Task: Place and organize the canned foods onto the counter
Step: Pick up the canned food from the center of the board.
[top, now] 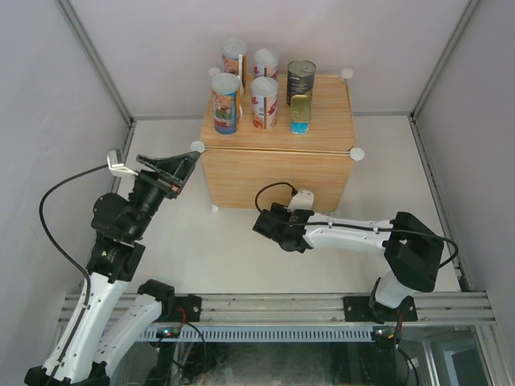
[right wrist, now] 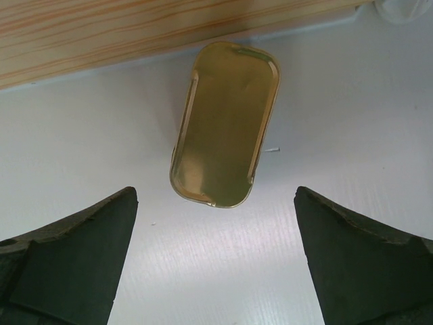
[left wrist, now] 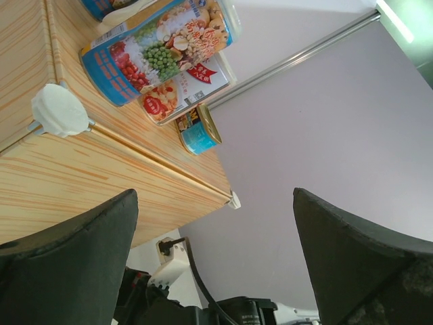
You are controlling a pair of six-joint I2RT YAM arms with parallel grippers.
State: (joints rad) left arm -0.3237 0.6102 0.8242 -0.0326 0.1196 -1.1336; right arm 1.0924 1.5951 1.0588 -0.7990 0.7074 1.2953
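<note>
The open fingers of my right gripper are already on both sides of the tin's width. Next, I will move them down over the near end of the flat gold tin (right wrist: pixel 215 179) and close them on its long sides.
The counter (top: pixel 278 153) is a light wood-grain box. On top stand four tall white-lidded cans (top: pixel 226 103) and a dark can (top: pixel 301 79), and one gold flat tin (top: pixel 300 113) lies gold face up. The other gold tin (right wrist: pixel 225 122) lies flat on the white table just before the counter's base. My right gripper (right wrist: pixel 216 261) is open above its near end, the jaws wide apart, and hides the tin in the top view (top: pixel 266 223). My left gripper (top: pixel 183 170) is open and empty beside the counter's front left corner. Its wrist view shows the cans (left wrist: pixel 159 51) from the side.
White round connectors (top: pixel 196 146) stick out at the counter's corners, one close to my left fingers (left wrist: pixel 59 112). Grey walls with metal posts (top: pixel 96 60) close in the table on three sides. My right arm (top: pixel 354 233) lies across the table before the counter.
</note>
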